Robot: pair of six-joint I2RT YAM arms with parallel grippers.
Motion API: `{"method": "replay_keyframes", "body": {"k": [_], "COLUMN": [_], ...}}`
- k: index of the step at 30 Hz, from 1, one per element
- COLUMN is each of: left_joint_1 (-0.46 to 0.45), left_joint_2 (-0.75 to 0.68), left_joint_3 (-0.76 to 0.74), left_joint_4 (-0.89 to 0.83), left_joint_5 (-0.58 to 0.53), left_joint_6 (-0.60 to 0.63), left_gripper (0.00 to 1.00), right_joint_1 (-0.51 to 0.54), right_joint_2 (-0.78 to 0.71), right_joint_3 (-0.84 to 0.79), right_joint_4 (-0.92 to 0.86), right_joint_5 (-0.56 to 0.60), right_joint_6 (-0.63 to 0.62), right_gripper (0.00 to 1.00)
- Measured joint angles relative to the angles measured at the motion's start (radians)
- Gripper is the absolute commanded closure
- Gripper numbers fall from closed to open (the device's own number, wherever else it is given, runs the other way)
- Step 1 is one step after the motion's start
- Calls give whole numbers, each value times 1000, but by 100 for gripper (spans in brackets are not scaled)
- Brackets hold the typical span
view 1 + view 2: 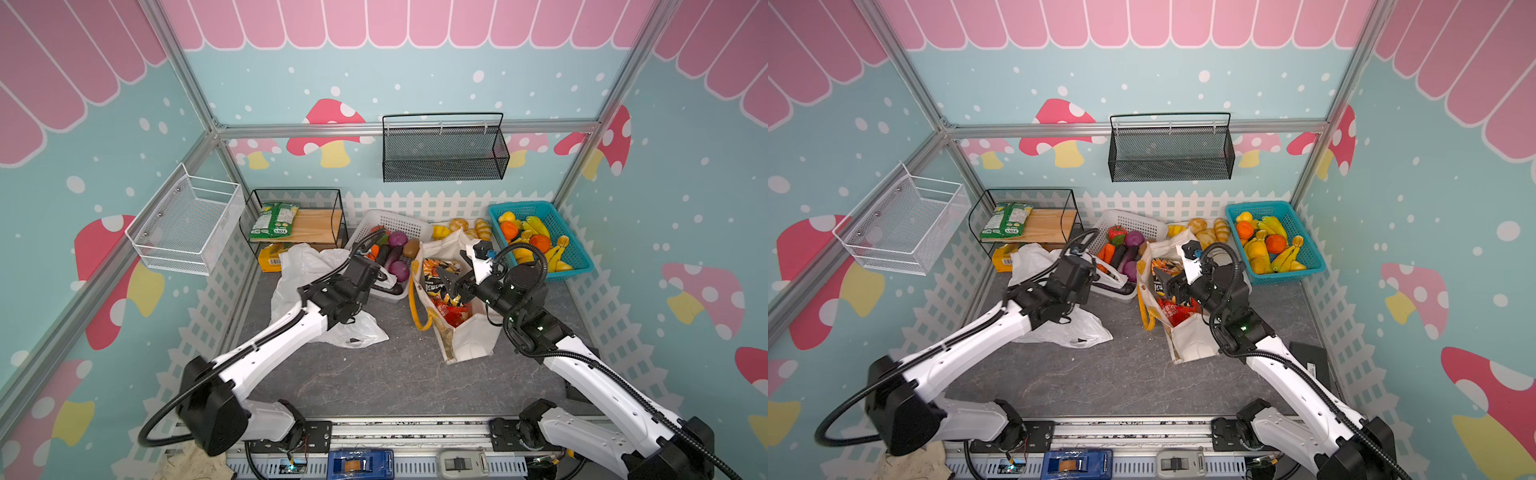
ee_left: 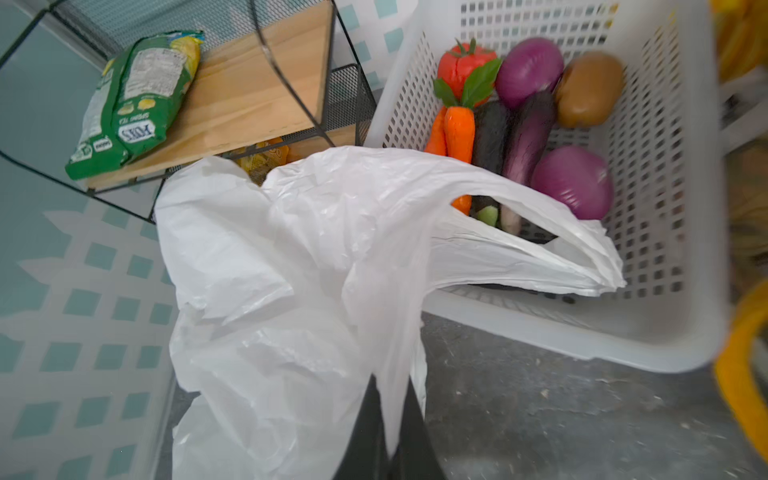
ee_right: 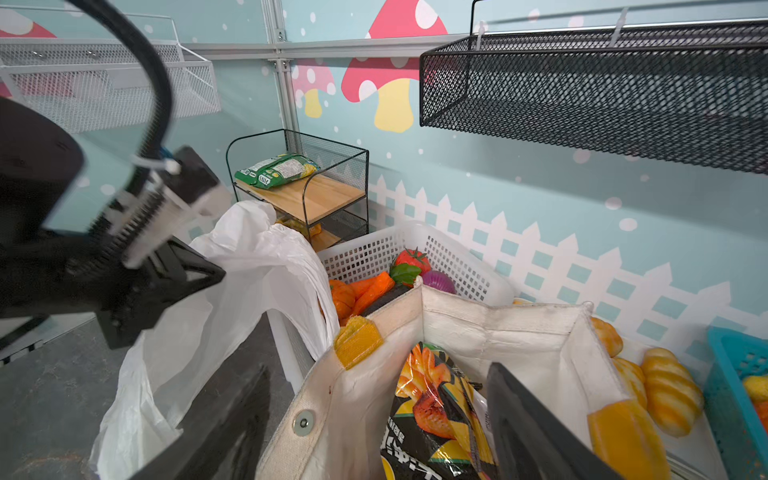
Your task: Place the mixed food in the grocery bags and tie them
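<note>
My left gripper will next pull the fold back over the near part of the bag, which lies back from the gripper, and let go there, clear of the white basket that the bag's handle hangs over.
The white plastic bag (image 1: pixel 299 266) (image 2: pixel 291 270) lies crumpled at the left, one loop handle draped over the white basket's rim. My left gripper (image 2: pixel 390 378) (image 3: pixel 208 274) is shut on a fold of this bag. The cream canvas tote (image 1: pixel 469 345) (image 3: pixel 478 320) stands open at the middle right. Inside it are the yellow-and-dark snack packet (image 3: pixel 436 415) (image 1: pixel 1163 270) and the red crisp packet (image 1: pixel 451 313). My right gripper (image 3: pixel 374 407) (image 1: pixel 455 270) is open at the tote's mouth, both fingers over the opening. Orange and yellow toy fruits (image 1: pixel 536 241) fill the teal basket.
A white perforated basket (image 1: pixel 399 220) (image 2: pixel 665 208) of vegetables stands between the two bags. A black wire shelf (image 1: pixel 332 195) with a green packet (image 1: pixel 274 220) is at the back left. Bread rolls (image 1: pixel 469 226) lie behind the tote. The teal basket (image 1: pixel 577 257) sits back right. Two wire baskets (image 1: pixel 187 220) (image 1: pixel 444 153) hang on the walls.
</note>
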Motion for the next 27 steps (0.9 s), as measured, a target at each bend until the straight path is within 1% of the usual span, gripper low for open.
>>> {"method": "replay_keyframes", "body": {"k": [1,3,6,8,11,15,20,22,24,26,27], "left_joint_1": [35,137,231,249,251,251,251,251,251,253,254], "left_joint_2": [-63,-214,-355,-391,-394,-388,-390,-390,-389,-388,-388], "left_joint_3": [-24,-83,-134,-138,-139,-143,-143,-143,-143,-143,-143], "left_joint_4": [14,53,91,105,121,121,122,122,121,118,114], "left_joint_5": [52,177,320,399,488,554,608,625,639,647,650], "left_joint_6": [-32,-115,-212,-259,-308,-343,-357,-357,-354,-348,-343], "left_gripper": [100,100,100,100,100,100,100,100,100,100,100], "right_joint_1": [2,20,92,146,211,251,261,261,261,262,262], "right_joint_2": [18,59,127,169,216,275,362,397,424,431,432], "right_joint_3": [0,2,26,49,60,64,70,82,98,109,116], "right_joint_4": [14,40,59,78,133,190,216,215,214,215,215], "right_joint_5": [-23,-59,-82,-99,-117,-114,-44,-8,17,37,47], "right_joint_6": [11,29,32,28,21,-3,-32,-43,-56,-68,-74], "right_gripper": [18,18,17,15,13,11,11,17,32,51,59]}}
